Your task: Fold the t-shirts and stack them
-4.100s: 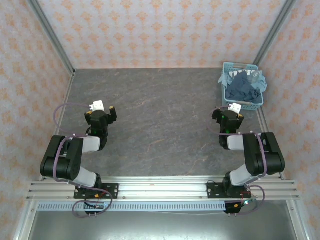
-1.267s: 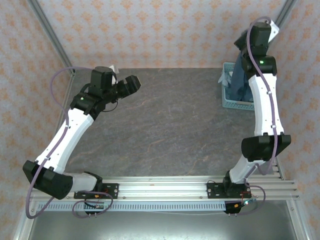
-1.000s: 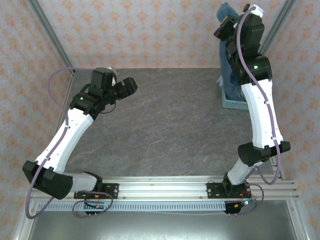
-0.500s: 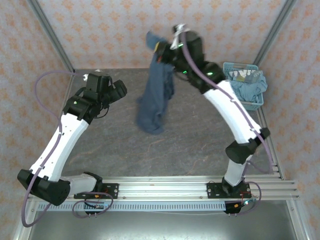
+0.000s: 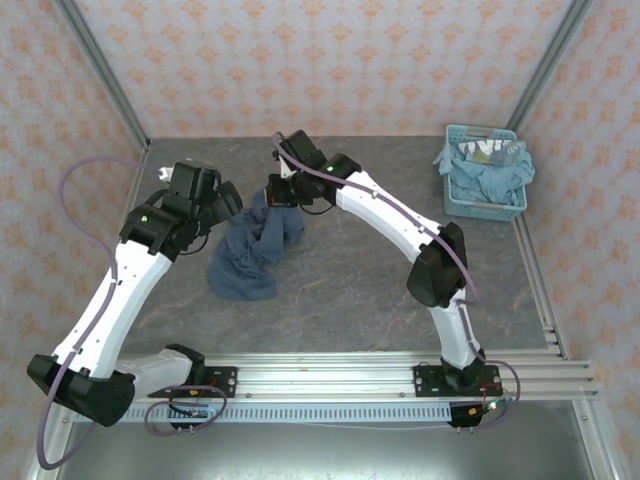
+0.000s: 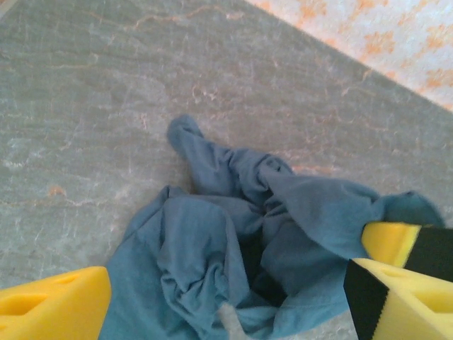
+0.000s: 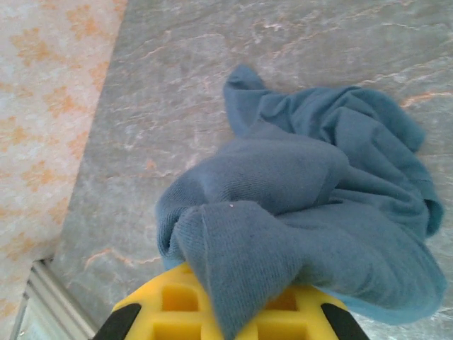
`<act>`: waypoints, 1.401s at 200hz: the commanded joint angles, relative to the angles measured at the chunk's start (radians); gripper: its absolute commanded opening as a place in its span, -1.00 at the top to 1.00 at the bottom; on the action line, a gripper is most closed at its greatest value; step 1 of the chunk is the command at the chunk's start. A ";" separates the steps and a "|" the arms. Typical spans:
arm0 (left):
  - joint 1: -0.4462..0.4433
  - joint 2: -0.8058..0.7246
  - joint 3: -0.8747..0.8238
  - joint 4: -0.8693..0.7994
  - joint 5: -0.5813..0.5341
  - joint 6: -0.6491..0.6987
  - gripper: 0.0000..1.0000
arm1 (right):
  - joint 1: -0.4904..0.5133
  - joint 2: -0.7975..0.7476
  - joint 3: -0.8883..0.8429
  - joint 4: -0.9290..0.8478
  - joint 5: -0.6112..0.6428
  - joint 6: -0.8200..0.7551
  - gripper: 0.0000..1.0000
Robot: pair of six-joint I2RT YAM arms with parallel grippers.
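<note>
The t-shirt lies crumpled in a heap, so the robot's right gripper will lift its upper end high, toward the basket over the bare tabletop, and let go.
A dark slate-blue t-shirt [image 5: 248, 255] lies crumpled on the grey table, left of centre. My right gripper [image 5: 283, 190] is shut on the t-shirt's upper end, and in the right wrist view the cloth [image 7: 304, 205] drapes over the yellow fingers [image 7: 163, 312] of the gripper [image 7: 226, 304]. My left gripper [image 5: 225, 205] hovers just left of that end, open. In the left wrist view its yellow fingers [image 6: 53, 304] stand wide on either side of the bunched t-shirt [image 6: 233, 234], touching nothing. More blue t-shirts [image 5: 492, 178] fill the basket.
The light-blue lattice basket [image 5: 488, 208] stands at the table's back right corner. The right arm stretches across the middle of the table from its base. Patterned walls and metal rails close in the back and sides.
The right arm swung the t-shirt from above the basket across to the left and lowered it onto the table. The left gripper came up beside it.
</note>
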State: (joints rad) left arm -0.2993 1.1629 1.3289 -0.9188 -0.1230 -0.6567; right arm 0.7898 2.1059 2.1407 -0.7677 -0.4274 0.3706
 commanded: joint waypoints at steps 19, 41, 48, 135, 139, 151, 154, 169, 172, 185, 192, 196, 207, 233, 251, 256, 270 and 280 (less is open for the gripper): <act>0.002 0.036 -0.011 -0.031 0.040 0.003 -0.68 | -0.050 -0.146 -0.086 0.034 0.095 0.026 1.00; 0.002 0.044 -0.005 -0.015 0.043 0.001 -0.65 | -0.119 -0.344 -0.252 0.210 0.162 0.034 1.00; 0.002 0.047 -0.001 -0.011 0.044 0.000 -0.65 | -0.125 -0.403 -0.289 0.257 0.189 -0.003 1.00; 0.000 0.098 0.060 0.022 0.040 0.000 -0.63 | -0.185 -0.624 -0.156 0.326 0.083 -0.360 1.00; 0.000 0.101 0.063 0.023 0.040 -0.001 -0.63 | -0.194 -0.606 -0.136 0.325 0.048 -0.357 1.00; 0.000 0.107 0.067 0.024 0.039 -0.003 -0.63 | -0.214 -0.536 -0.069 0.307 -0.053 -0.341 1.00; 0.000 0.107 0.069 0.024 0.039 -0.004 -0.63 | -0.215 -0.515 -0.053 0.300 -0.085 -0.338 1.00; 0.000 0.106 0.072 0.023 0.034 -0.006 -0.63 | -0.216 -0.393 0.019 0.275 -0.214 -0.310 1.00; 0.000 0.105 0.072 0.023 0.032 -0.007 -0.63 | -0.216 -0.366 0.034 0.275 -0.237 -0.298 1.00; 0.000 0.099 0.072 0.016 0.026 -0.008 -0.63 | -0.210 -0.246 0.087 0.281 -0.359 -0.241 1.00; 0.000 0.093 0.070 0.011 0.021 -0.008 -0.63 | -0.199 -0.170 0.116 0.279 -0.396 -0.212 1.00; 0.000 0.089 0.069 0.009 0.018 -0.008 -0.63 | -0.192 -0.131 0.134 0.276 -0.406 -0.201 1.00; 0.000 0.077 0.064 0.001 0.008 -0.006 -0.63 | -0.161 -0.020 0.199 0.230 -0.396 -0.188 0.94; 0.000 0.047 0.044 -0.020 -0.005 0.004 -0.64 | -0.100 0.180 0.379 0.099 -0.344 -0.127 0.34; 0.000 0.041 0.030 -0.029 0.018 0.029 -0.67 | -0.078 0.185 0.381 0.070 -0.278 -0.107 0.05; 0.000 0.043 0.025 -0.029 0.032 0.037 -0.67 | -0.075 0.162 0.350 0.076 -0.258 -0.112 0.02; 0.000 0.058 0.007 -0.016 0.091 0.062 -0.68 | -0.079 0.070 0.203 0.127 -0.181 -0.109 -0.04; 0.000 0.078 -0.007 0.011 0.155 0.079 -0.68 | -0.093 -0.017 0.066 0.184 -0.124 -0.093 -0.08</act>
State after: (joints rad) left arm -0.2993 1.2217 1.3628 -0.9112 -0.0669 -0.6327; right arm 0.7231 2.3501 2.3440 -0.6643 -0.6758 0.2440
